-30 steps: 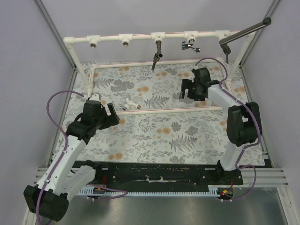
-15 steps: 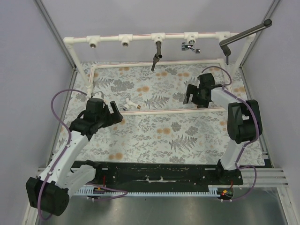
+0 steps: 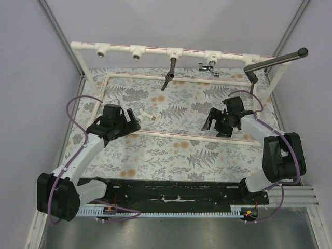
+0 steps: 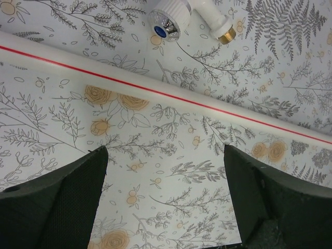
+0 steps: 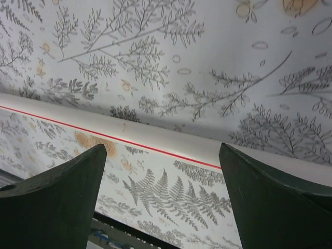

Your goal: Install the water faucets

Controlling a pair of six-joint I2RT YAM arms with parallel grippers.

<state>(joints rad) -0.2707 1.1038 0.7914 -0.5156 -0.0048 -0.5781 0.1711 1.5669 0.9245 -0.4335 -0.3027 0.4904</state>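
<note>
The left gripper should move outward past the near pipe and then down around the faucet's blue-centred round knob [image 4: 171,19], because the knob lies on the mat beyond the gripper's fingers.
The white plastic faucet [image 3: 146,114] lies on the floral mat, just beyond the near pipe of the white frame. In the left wrist view it shows at the top edge [image 4: 174,15], with a blue-centred round knob and a brass threaded end. My left gripper [image 3: 132,123] is open and empty, just short of it, on the near side of the pipe [image 4: 166,197]. The chrome faucet [image 3: 209,67] hangs on a tee of the top bar. My right gripper [image 3: 213,126] is open and empty, low over the near pipe [image 5: 163,192].
The white pipe frame [image 3: 155,51] has two bare tees at the left. A dark spout [image 3: 168,75] hangs from the middle tee and a long dark lever [image 3: 277,59] sticks out at the right. The near pipe with a red line [image 4: 171,96] [image 5: 155,136] crosses both wrist views.
My left gripper has moved right and forward, up to the white faucet. My right gripper has drawn back from the chrome faucet toward the near pipe. The pipe frame looks turned slightly clockwise.
</note>
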